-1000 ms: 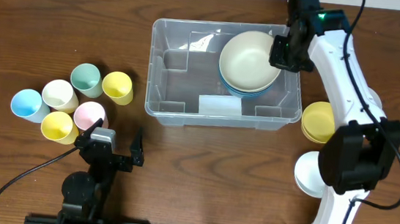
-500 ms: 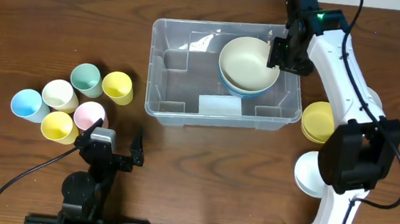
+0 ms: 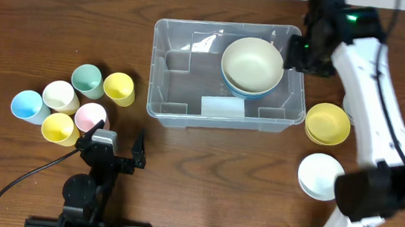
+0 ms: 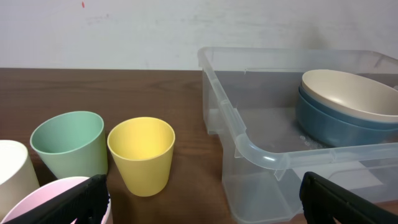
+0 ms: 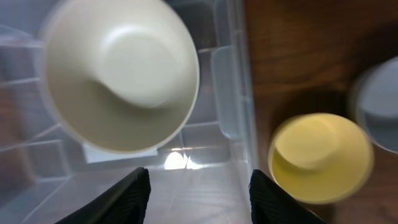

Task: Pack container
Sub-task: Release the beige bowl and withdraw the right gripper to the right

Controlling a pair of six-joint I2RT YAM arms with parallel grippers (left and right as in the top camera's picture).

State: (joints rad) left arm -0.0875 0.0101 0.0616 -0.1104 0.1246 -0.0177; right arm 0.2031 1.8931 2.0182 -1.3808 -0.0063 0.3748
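The right gripper moves away from the container, then down onto the pale grey bowl's container-side rim [image 3: 345,105] [image 5: 357,102] next, since that bowl still sits outside.
The clear plastic container [image 3: 183,82] stands mid-table. In its right half a cream bowl [image 3: 252,65] sits nested on a blue bowl [image 3: 243,90]. My right gripper [image 3: 303,53] is open and empty, above the container's right wall, just right of the cream bowl. The right wrist view looks down on the cream bowl [image 5: 118,71] and the container's wall [image 5: 235,81] past open fingers [image 5: 199,199]. My left gripper [image 3: 113,153] is open and empty near the front edge. Its wrist view [image 4: 205,208] shows the container [image 4: 249,146] and both bowls [image 4: 348,93].
A yellow bowl [image 3: 327,123] and a white bowl [image 3: 320,175] sit right of the container. Several cups stand at the left: blue [image 3: 26,105], white [image 3: 60,95], green [image 3: 86,80], yellow [image 3: 118,87], yellow [image 3: 59,127], pink [image 3: 91,116].
My right gripper has let go of the cream bowl's rim and moved up and to the right. The cream bowl now rests on the blue bowl. The left arm has not moved.
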